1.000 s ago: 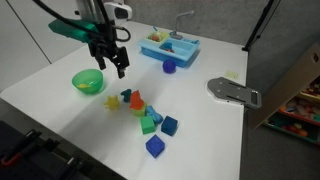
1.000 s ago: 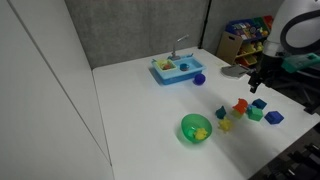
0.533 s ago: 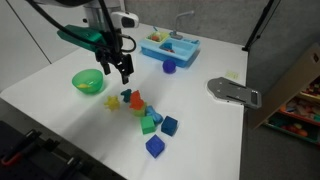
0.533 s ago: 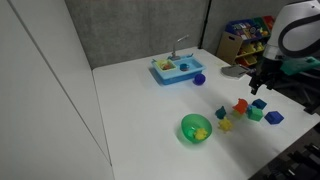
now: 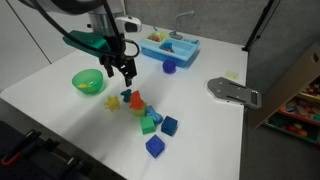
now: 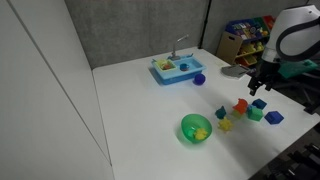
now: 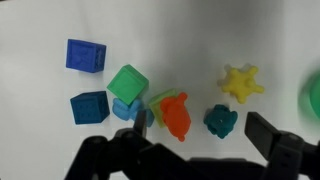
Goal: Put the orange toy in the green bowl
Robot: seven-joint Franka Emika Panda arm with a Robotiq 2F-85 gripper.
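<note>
My gripper moves outward and down to the orange toy [image 5: 137, 100] [image 7: 176, 116] next, because the open fingers still hang high above it.
The orange toy [image 5: 136, 100] lies on top of the yellow-green cube among small blocks; it also shows in the other exterior view [image 6: 240, 105] and in the wrist view [image 7: 176, 114]. The green bowl [image 5: 87, 81] stands beside the cluster, with something yellow inside it in an exterior view [image 6: 196, 128]; its rim shows at the wrist view's edge [image 7: 314, 95]. My gripper [image 5: 125, 70] hangs open and empty above the cluster, seen also in the other exterior view [image 6: 257, 85]. In the wrist view its fingers [image 7: 205, 135] straddle the orange toy and a teal toy [image 7: 219, 120].
A yellow star [image 7: 241, 82], a green cube [image 7: 128, 84] and blue cubes [image 7: 85, 55] lie around the orange toy. A blue tray [image 5: 170, 45] with a tap stands at the back, a purple piece [image 5: 169, 67] before it. A grey device [image 5: 232, 92] lies near the table edge.
My gripper has moved from beside the green bowl toward the block cluster and a little lower. It stays open. The toys have not moved.
</note>
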